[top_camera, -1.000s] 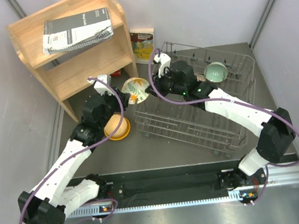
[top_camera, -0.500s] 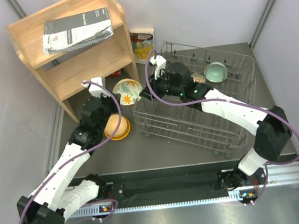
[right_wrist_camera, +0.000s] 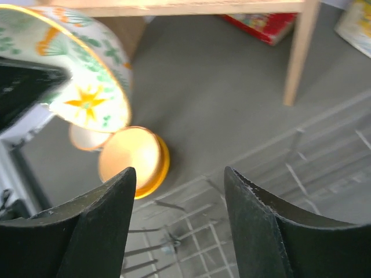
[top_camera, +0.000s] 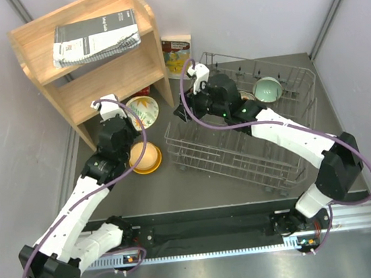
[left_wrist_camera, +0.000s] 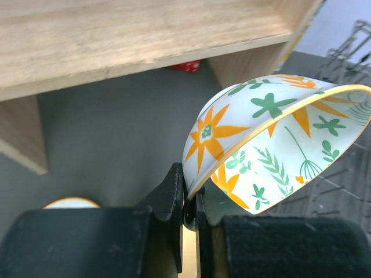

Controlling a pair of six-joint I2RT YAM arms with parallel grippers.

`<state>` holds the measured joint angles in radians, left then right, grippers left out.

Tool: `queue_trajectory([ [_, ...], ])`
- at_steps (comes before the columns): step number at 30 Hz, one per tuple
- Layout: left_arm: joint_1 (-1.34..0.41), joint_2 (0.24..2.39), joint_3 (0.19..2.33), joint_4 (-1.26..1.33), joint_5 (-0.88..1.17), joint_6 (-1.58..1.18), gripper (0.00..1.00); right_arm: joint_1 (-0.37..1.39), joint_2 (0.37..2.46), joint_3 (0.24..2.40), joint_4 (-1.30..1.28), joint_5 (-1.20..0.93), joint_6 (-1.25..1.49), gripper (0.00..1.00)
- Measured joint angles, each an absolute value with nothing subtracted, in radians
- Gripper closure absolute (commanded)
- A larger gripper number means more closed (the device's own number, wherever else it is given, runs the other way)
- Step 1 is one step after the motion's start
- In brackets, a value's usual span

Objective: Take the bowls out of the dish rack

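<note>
The floral bowl [left_wrist_camera: 272, 150] is held tilted outside the rack, so my left gripper needs to move back and down next, onto the orange-rimmed white bowl [left_wrist_camera: 72, 203], and release the floral bowl there.
My left gripper [left_wrist_camera: 190, 200] is shut on the rim of the scalloped cream floral bowl [left_wrist_camera: 272, 150], which hangs tilted in the air in front of the wooden shelf [top_camera: 98, 62]. From above, that floral bowl [top_camera: 139, 110] is left of the dish rack [top_camera: 240, 150]. My right gripper [top_camera: 181, 113] stands open with nothing in it over the rack's left end, apart from the floral bowl [right_wrist_camera: 87, 75]. An orange-yellow bowl [top_camera: 146, 158] sits on the table left of the rack. A pale teal-green bowl [top_camera: 268, 89] stands in the rack's far right part.
The shelf carries a spiral-bound booklet [top_camera: 95, 35]. A book [top_camera: 176, 53] leans on the back wall and a red item [top_camera: 144, 90] lies under the shelf. The rack's wires [right_wrist_camera: 261, 191] run under my right gripper [right_wrist_camera: 179, 179]. Walls close in on both sides.
My left gripper shut on the floral bowl and carried it left, away from the rack. My right gripper let go of it and opened wide.
</note>
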<state>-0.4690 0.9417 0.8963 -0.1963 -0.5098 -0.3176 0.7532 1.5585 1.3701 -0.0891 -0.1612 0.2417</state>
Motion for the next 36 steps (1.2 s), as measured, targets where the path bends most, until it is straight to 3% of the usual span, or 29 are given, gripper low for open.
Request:
queue_trajectory([
  [9,-0.418,1.024,0.916,-0.321,-0.523,-0.402,1.00,0.705,1.485,1.356,-0.170,-0.014,0.185,0.38],
  [22,-0.209,1.091,1.015,-0.633,-0.515,-0.580,1.00,0.524,1.317,1.186,-0.194,0.042,0.176,0.39],
  [30,-0.002,0.994,0.844,-0.686,-0.422,-0.655,1.00,0.505,1.295,1.143,-0.212,0.043,0.179,0.39],
  [36,0.060,0.960,0.729,-0.714,-0.351,-0.736,1.00,0.499,1.292,1.140,-0.210,0.042,0.179,0.39],
])
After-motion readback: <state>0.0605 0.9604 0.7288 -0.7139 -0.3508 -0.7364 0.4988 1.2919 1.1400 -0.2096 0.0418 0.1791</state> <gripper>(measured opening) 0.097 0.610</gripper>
